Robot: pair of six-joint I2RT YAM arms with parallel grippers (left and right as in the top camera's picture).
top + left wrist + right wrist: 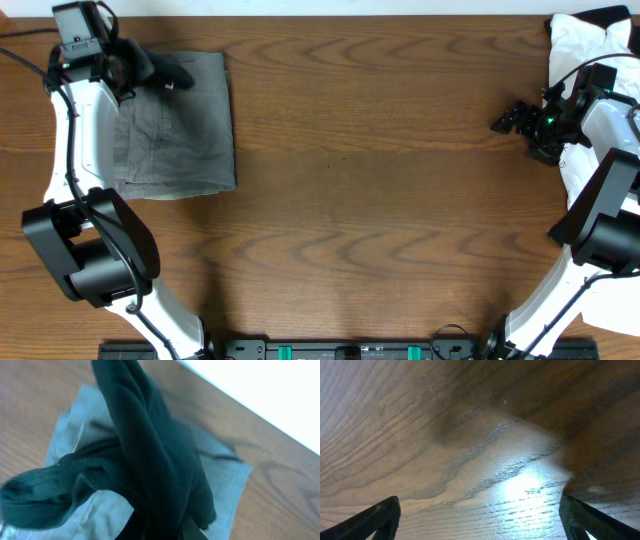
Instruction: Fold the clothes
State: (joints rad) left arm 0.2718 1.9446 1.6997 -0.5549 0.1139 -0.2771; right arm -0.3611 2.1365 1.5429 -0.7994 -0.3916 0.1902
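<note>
The robot's left gripper must next move back and down over the middle of the folded trousers [185, 125] to let go of the bunch of cloth, as the cloth is still hanging by their far edge.
My left gripper [172, 75] is at the table's far left and is shut on a bunch of dark soft cloth [150, 455]. The cloth hangs in front of the left wrist camera and hides the fingers. A ribbed hem of it curls off to the left [35, 500]. Under it lie the folded grey-green trousers [185, 125]. Another bit of black cloth [612, 14] shows at the far right corner, on top of a white garment [580, 45]. My right gripper [505, 120] hangs open over bare wood beside that pile, with nothing between its fingers [380, 517].
The trousers [225, 480] lie flat as a neat rectangle near the back left edge of the wooden table [380, 200]. The white garment spills down the right edge behind the right arm. The arm bases stand along the front edge.
</note>
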